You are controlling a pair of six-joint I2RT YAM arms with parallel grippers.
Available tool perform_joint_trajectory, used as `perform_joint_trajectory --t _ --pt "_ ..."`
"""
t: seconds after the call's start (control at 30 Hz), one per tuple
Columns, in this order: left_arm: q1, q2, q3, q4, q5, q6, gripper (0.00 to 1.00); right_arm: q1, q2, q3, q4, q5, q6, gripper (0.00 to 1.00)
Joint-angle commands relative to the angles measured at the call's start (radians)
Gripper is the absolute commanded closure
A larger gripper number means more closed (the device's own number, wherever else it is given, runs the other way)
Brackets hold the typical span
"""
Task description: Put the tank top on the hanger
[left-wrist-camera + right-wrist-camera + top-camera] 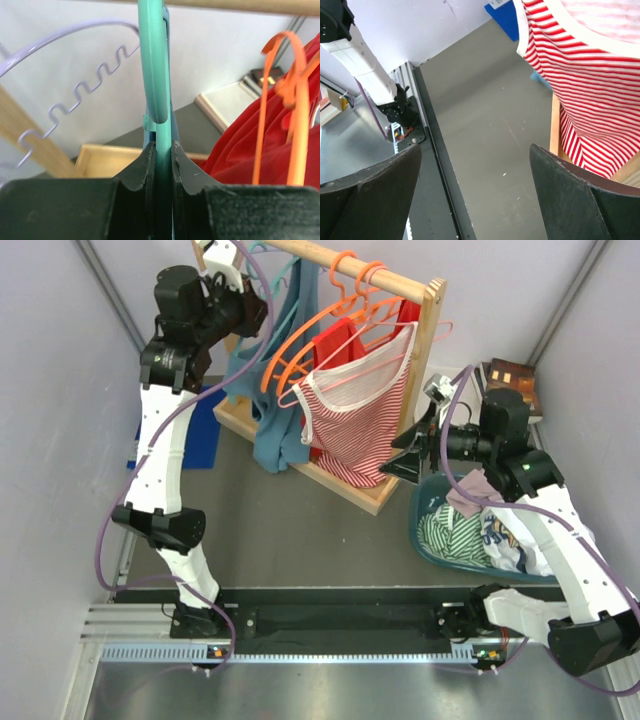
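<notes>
The hook of the teal-green hanger reaches over the rod, so the left gripper will move outward next, toward the rod and the orange hangers, and then open.
The dusty teal-blue tank top (283,380) hangs from the left end of the wooden rod (340,262), draping down to the rack's base. My left gripper (250,312) is raised beside it, just under the rod. In the left wrist view this gripper (162,148) is shut on the stem of the teal-green hanger (152,60), whose hook curves up over the rod (240,5). A sliver of blue cloth shows behind the stem. My right gripper (405,455) hovers to the right of the rack. In its own view it (475,165) stands open and holds nothing.
Orange hangers (330,330), a red top (335,340) and a red-and-white striped top (355,425) hang on the same rod. A lilac notched hanger (75,85) sits left of the teal one. A teal basket (432,540) of clothes stands under the right arm. A blue mat (205,430) lies at left.
</notes>
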Motion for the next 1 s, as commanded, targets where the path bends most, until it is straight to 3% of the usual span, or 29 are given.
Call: perform_joint_trajectory --t 0.0,0.53,0.97 --pt "-0.031 0.028 0.048 0.262 0.023 -0.055 1.0 -0.01 -0.016 -0.017 0.036 0.013 0.013 0.12" --pt "-0.063 0.152 0.09 0.461 0.048 -0.134 1.0 -0.01 -0.049 -0.067 0.05 0.034 0.044 0.12" --pt "-0.097 0.2 0.09 0.423 0.079 -0.141 1.0 -0.01 -0.041 -0.075 0.054 0.031 0.037 0.12"
